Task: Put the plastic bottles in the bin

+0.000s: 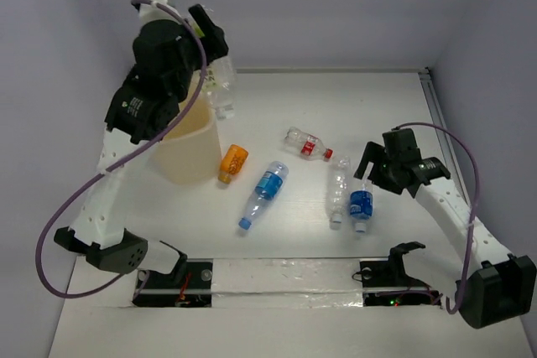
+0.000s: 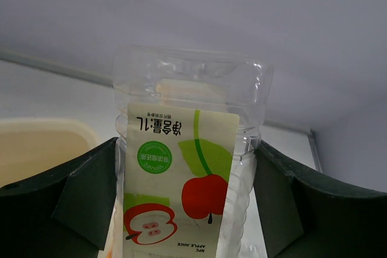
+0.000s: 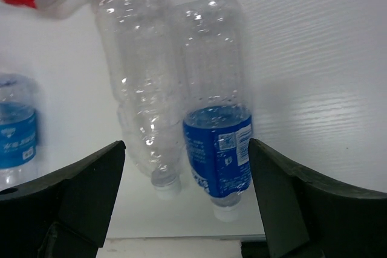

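The dark-blue-labelled bottle's clear body (image 1: 363, 185) (image 3: 215, 86) is below and to the right in the wrist view, so my right gripper should go down that way next and keep the bottle's neighbour outside.
My left gripper (image 1: 215, 54) is raised and shut on a clear apple-juice bottle (image 1: 221, 90), held above the table at the back right of the cream bin (image 1: 189, 157). In the left wrist view the jaws (image 2: 187, 149) press both sides of the bottle (image 2: 193, 173), and the bin rim (image 2: 42, 128) shows lower left. My right gripper (image 1: 369, 169) is open and empty above two bottles lying side by side: a clear one (image 3: 142, 95) and a dark-blue-labelled one (image 3: 217, 143). Both lie below the open jaws (image 3: 186, 149), untouched.
On the table lie a short orange bottle (image 1: 232, 162) beside the bin, a light-blue-labelled bottle (image 1: 263, 194) in the middle, and a red-labelled, red-capped bottle (image 1: 307, 145) behind it. Walls close the back and both sides.
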Available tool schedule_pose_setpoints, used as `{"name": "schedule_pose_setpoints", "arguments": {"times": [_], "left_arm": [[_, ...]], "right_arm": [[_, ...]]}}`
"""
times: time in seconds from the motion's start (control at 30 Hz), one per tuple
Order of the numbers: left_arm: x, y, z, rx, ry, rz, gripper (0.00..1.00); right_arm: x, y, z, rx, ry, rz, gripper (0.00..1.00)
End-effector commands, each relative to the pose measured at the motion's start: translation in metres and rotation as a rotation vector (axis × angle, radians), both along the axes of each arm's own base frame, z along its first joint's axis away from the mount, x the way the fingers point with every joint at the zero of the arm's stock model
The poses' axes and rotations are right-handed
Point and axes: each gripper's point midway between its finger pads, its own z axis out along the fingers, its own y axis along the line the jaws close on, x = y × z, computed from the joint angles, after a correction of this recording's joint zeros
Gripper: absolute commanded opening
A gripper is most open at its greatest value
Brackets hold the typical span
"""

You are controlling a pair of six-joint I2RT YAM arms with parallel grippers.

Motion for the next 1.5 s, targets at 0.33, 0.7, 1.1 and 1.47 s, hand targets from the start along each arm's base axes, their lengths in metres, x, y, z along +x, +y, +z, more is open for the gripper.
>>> {"name": "schedule_pose_setpoints", "arguments": {"times": [0.33, 0.7, 1.1, 1.47], "left_arm": [[0.057, 0.156, 0.040, 0.021, -0.209, 0.386, 0.43], [0.064, 0.175, -0.039, 0.078, -0.202, 0.457, 0.44], [0.035, 0.165, -0.080, 0.078, -0.201, 0.382, 0.89], [0.001, 0.138, -0.018, 0.069, -0.251, 0.241, 0.85]], "right_arm": [[0.023, -0.013, -0.048, -0.013, 0.155, -0.020, 0.88], [0.028, -0.008, -0.073, -0.012, 0.236, 0.000, 0.77], [0.048, -0.026, -0.027, -0.066, 0.084, -0.107, 0.47], [0.043, -0.001, 0.125, 0.156, -0.302, -0.056, 0.44]]}}
